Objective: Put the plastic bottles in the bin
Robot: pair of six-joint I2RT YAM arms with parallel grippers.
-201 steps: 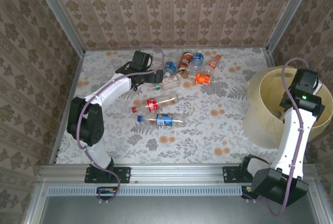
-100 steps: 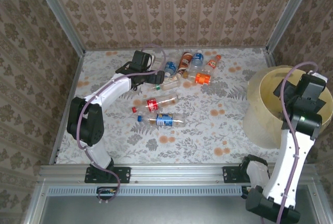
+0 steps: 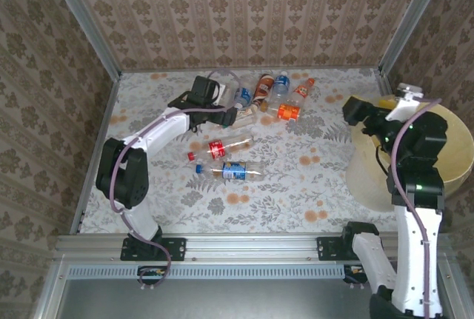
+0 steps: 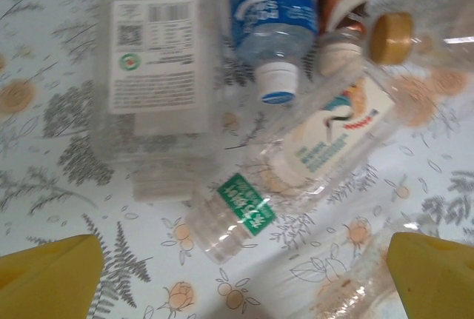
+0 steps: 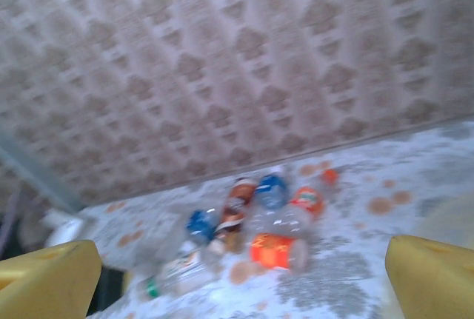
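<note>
I need to turn my left gripper in line with the green-labelled bottle (image 4: 238, 212) next and lower it onto the bottle's bird-label middle (image 4: 318, 149), since that lies at a slant below the gripper's open fingers.
Several plastic bottles lie in a cluster (image 3: 270, 97) at the back of the table. Nearer lie a red-labelled bottle (image 3: 226, 146) and a blue-labelled bottle (image 3: 234, 172). My left gripper (image 3: 227, 113) hovers at the cluster's left edge, open (image 4: 241, 282) and holding nothing, above a green-labelled bottle (image 4: 238, 212), with a blue-labelled one (image 4: 272, 19) and a flattened clear one (image 4: 152, 67) beyond. The pale-yellow bin (image 3: 444, 158) stands at the right. My right gripper (image 3: 355, 112) is raised at the bin's left rim, open (image 5: 241, 282) and empty, facing the blurred cluster (image 5: 274, 223).
Patterned walls with metal corner posts close in the back and sides. An orange-labelled bottle (image 3: 289, 110) lies at the cluster's near right. Bare flowered tabletop (image 3: 311, 178) stretches between the near bottles and the bin.
My right arm rose out of the bin and swung left over its rim, its jaws opening wide. My left gripper edged slightly right toward the cluster.
</note>
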